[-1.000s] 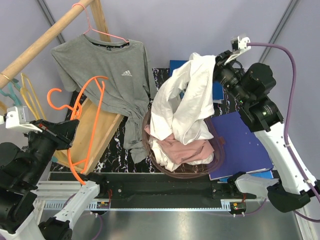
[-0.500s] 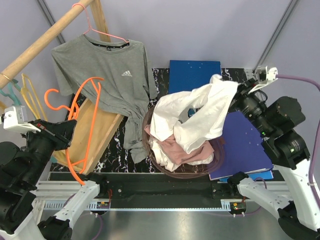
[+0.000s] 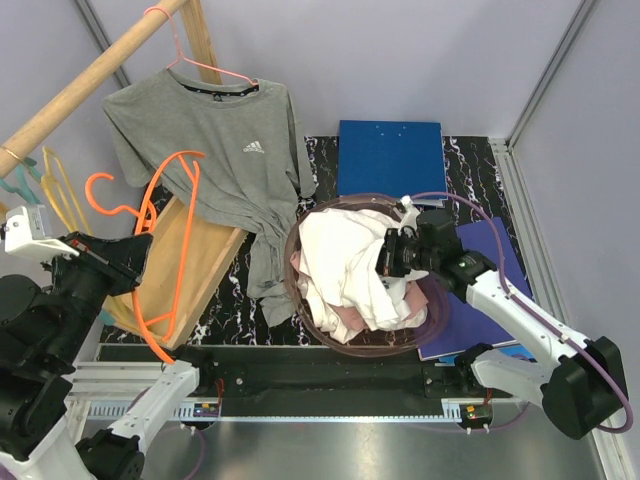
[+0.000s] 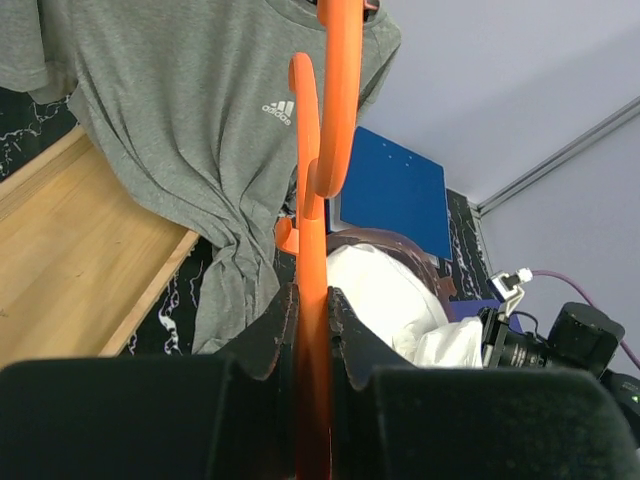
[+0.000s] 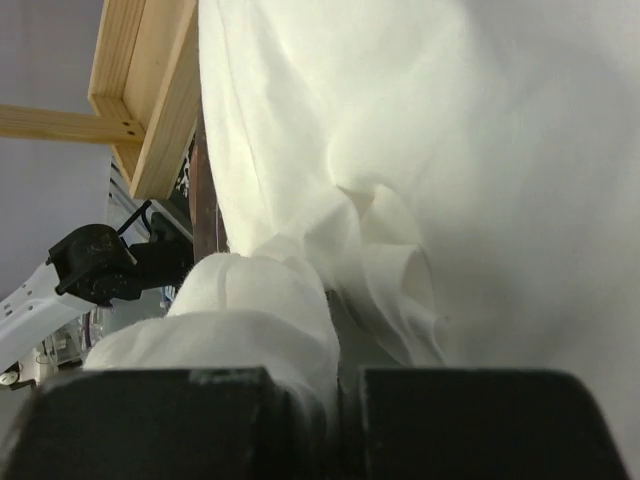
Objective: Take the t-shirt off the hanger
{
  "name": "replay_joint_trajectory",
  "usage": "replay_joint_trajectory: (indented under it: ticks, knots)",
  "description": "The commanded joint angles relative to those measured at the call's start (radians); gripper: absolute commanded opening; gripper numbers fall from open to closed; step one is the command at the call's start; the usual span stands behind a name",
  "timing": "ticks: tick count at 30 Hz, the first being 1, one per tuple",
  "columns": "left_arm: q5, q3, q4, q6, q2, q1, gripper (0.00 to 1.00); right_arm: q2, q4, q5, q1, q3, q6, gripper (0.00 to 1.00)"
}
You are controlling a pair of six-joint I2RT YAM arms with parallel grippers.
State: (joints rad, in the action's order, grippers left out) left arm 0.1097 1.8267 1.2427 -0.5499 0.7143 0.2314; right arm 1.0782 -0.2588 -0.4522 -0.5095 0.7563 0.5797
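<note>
I need to turn my left gripper to the left in the top view next, because the wooden bar's near end [image 3: 32, 127] lies that way, then hook the bare hanger [image 3: 172, 235] on and let go.
The white t-shirt [image 3: 345, 265] lies bunched in the round brown basket [image 3: 432, 322], off any hanger. My right gripper [image 3: 386, 262] is low over the basket's right side and shut on a fold of it; the right wrist view is filled by the white t-shirt [image 5: 450, 150] pinched in that gripper [image 5: 335, 392]. My left gripper [image 3: 122, 262] is shut on the bare orange hanger [image 3: 172, 235] at the left. In the left wrist view the orange hanger [image 4: 322, 150] runs up from that gripper [image 4: 311, 312].
A grey t-shirt [image 3: 215, 140] hangs on a pink hanger [image 3: 205, 65] from the wooden rail [image 3: 80, 85]. A wooden rack panel [image 3: 195, 262] leans below it. Blue folders [image 3: 390, 155] lie behind and to the right of the basket. More hangers [image 3: 55, 185] hang at far left.
My right arm swung down from high behind the basket, carrying the white t-shirt, which now lies in the basket. The left arm with the orange hanger barely moved.
</note>
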Motion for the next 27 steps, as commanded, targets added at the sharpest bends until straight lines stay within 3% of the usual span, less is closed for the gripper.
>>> replay_joint_trajectory:
  ticks: [1,4,7,8,10,11,13,27]
  knots:
    - [0.036,0.031,-0.031,-0.027,0.031,0.002,0.0,-0.015,0.064,0.03,-0.006,-0.014,0.006,0.0]
    - [0.062,0.054,-0.028,-0.036,0.04,0.002,0.0,0.017,0.015,0.052,-0.006,-0.017,-0.023,0.02]
    - [0.11,0.101,-0.011,-0.048,0.069,0.002,0.0,0.022,-0.066,0.084,-0.006,0.021,-0.07,0.3]
    - [0.142,0.114,-0.006,-0.053,0.082,0.002,0.0,0.017,-0.088,0.095,-0.006,0.037,-0.083,0.52]
    - [0.168,0.155,0.012,-0.07,0.118,0.002,0.0,-0.013,-0.146,0.135,-0.007,0.078,-0.112,0.73]
    - [0.188,0.166,0.014,-0.074,0.129,0.002,0.0,-0.026,-0.16,0.15,-0.006,0.098,-0.118,0.96]
    - [0.212,0.189,0.008,-0.084,0.167,0.002,0.0,-0.067,-0.189,0.19,-0.006,0.113,-0.13,1.0]
    - [0.541,0.391,0.007,0.007,0.411,0.0,0.0,-0.112,-0.295,0.253,-0.006,0.133,-0.153,1.0]
